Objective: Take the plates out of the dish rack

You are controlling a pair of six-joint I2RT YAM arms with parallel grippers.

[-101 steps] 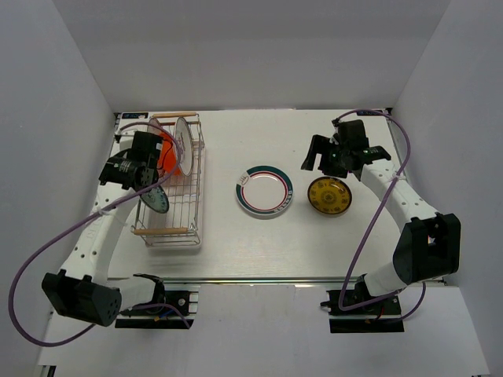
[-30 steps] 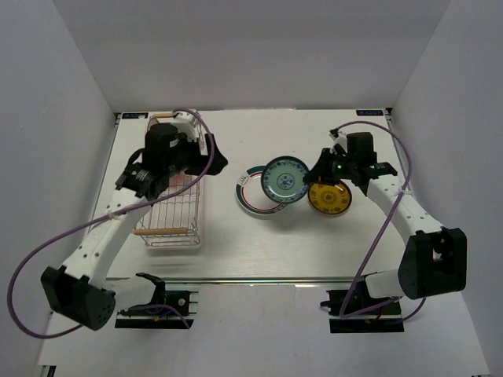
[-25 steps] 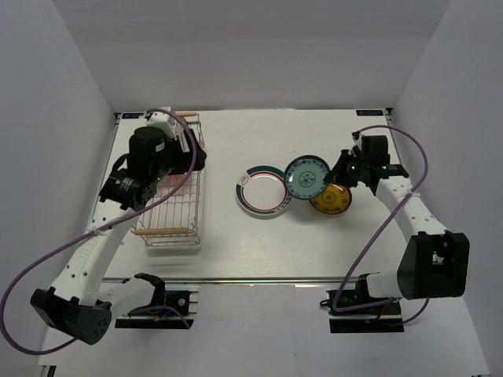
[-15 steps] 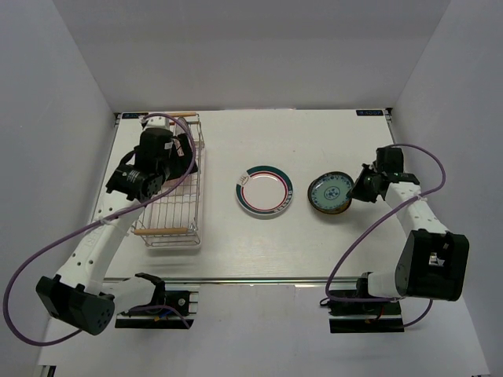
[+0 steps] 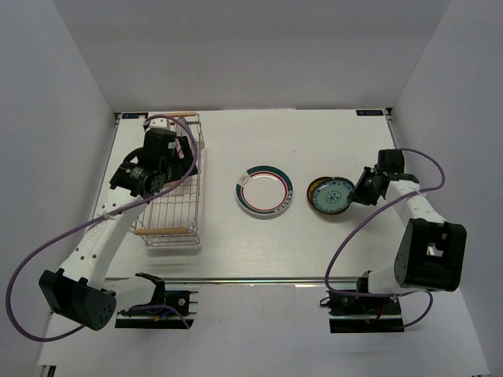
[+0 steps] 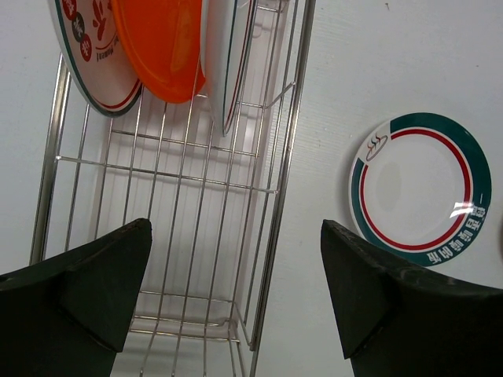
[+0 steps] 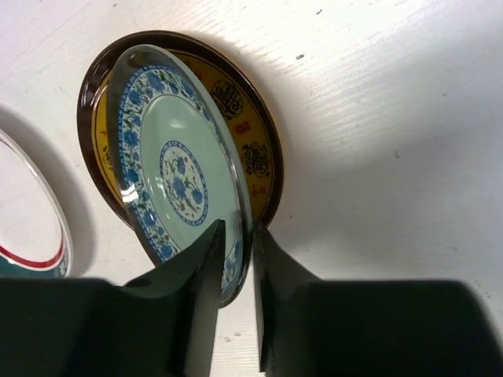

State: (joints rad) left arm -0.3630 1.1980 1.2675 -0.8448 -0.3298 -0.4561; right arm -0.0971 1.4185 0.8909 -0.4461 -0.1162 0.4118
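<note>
The white plate on the rack's middle-of-the-table side stands edge-on with its near rim exposed, so my left gripper will go outward and down to straddle that rim next.
A teal-blue patterned plate (image 7: 173, 165) leans tilted on the yellow patterned plate (image 7: 251, 133), right of centre on the table (image 5: 333, 194). My right gripper (image 7: 238, 236) straddles its near rim, jaws slightly parted, a thin gap on the outer side. A white plate with a green and red rim (image 5: 265, 190) lies flat mid-table. My left gripper (image 6: 236, 228) hangs wide open over the dish rack (image 6: 196, 236), holding nothing. At the rack's far end stand an orange-red plate (image 6: 161, 43), a white plate with red-green marks (image 6: 90, 55) and another white plate (image 6: 228, 63) edge-on.
The dish rack (image 5: 169, 212) stands at the left of the table, its near half without plates. White walls close in the table on three sides. The right arm's cable loops beside the right edge.
My right gripper carried the teal-blue plate rightward, lowered it onto the yellow plate, and its jaws have just parted. The left arm swung back over the rack.
</note>
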